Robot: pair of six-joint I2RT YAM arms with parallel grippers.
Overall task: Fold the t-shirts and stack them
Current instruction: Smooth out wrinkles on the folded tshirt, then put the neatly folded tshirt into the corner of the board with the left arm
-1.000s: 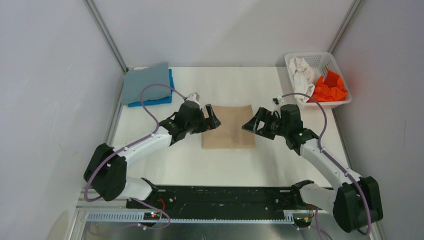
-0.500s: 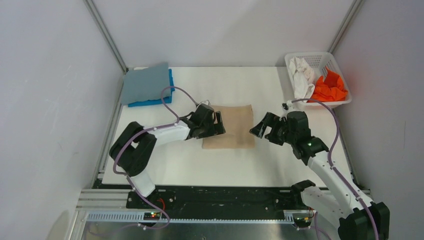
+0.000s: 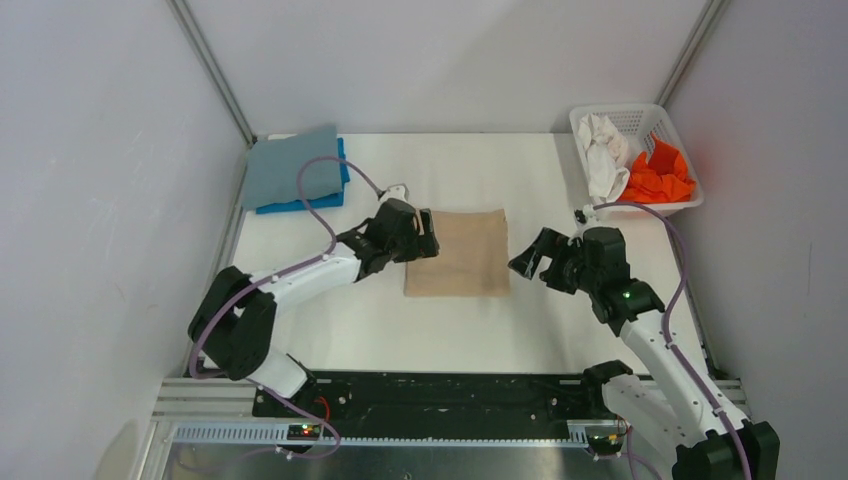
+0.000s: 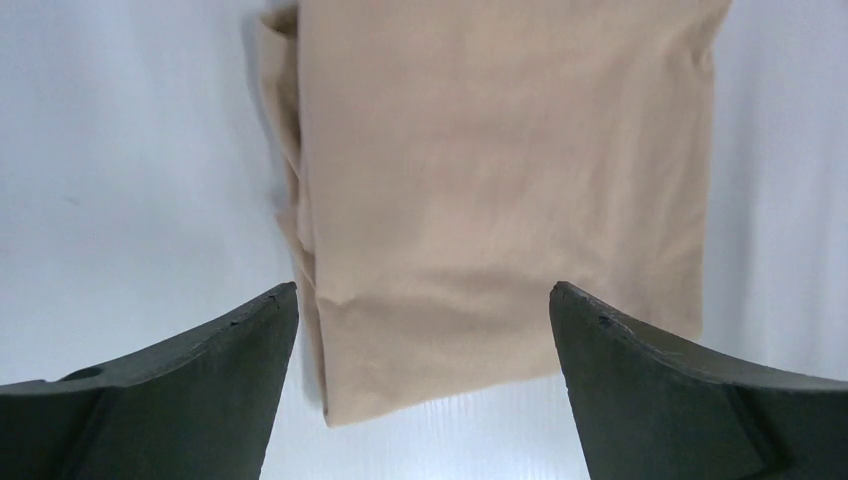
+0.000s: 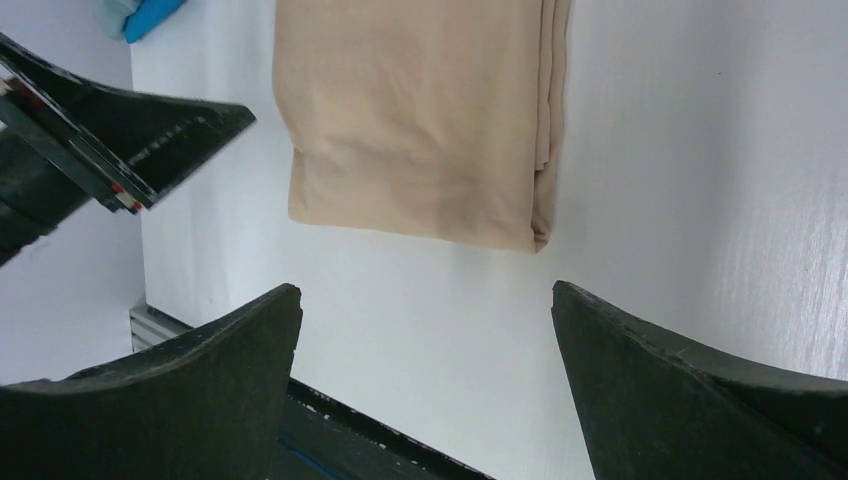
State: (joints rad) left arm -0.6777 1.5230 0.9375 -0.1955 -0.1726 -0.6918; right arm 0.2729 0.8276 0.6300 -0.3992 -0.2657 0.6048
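My left gripper lowers its open fingers onto the tan t-shirt's edge (image 4: pixel 318 175) nearest the grey-blue t-shirt next and closes. The tan one lies folded but still unstacked.
The tan t-shirt (image 3: pixel 460 252) lies folded into a flat rectangle in the middle of the white table; it also shows in the left wrist view (image 4: pixel 500 190) and the right wrist view (image 5: pixel 415 120). My left gripper (image 3: pixel 425 235) is open and empty at the shirt's left edge, its jaws wide apart just above the cloth. My right gripper (image 3: pixel 530 262) is open and empty, a little right of the shirt's right edge. The grey-blue t-shirt (image 3: pixel 292 166) lies folded on the bright blue t-shirt (image 3: pixel 310 203) at the back left. The white t-shirt (image 3: pixel 603 152) and orange t-shirt (image 3: pixel 660 175) sit crumpled in the basket.
The white lattice basket (image 3: pixel 640 116) stands at the back right corner. Grey walls close the table on the left, back and right. The black base rail (image 3: pixel 440 395) runs along the near edge.
My left gripper has shifted slightly up along the shirt's left edge, the arm's elbow swinging. My right gripper has drawn back a little to the right, away from the shirt.
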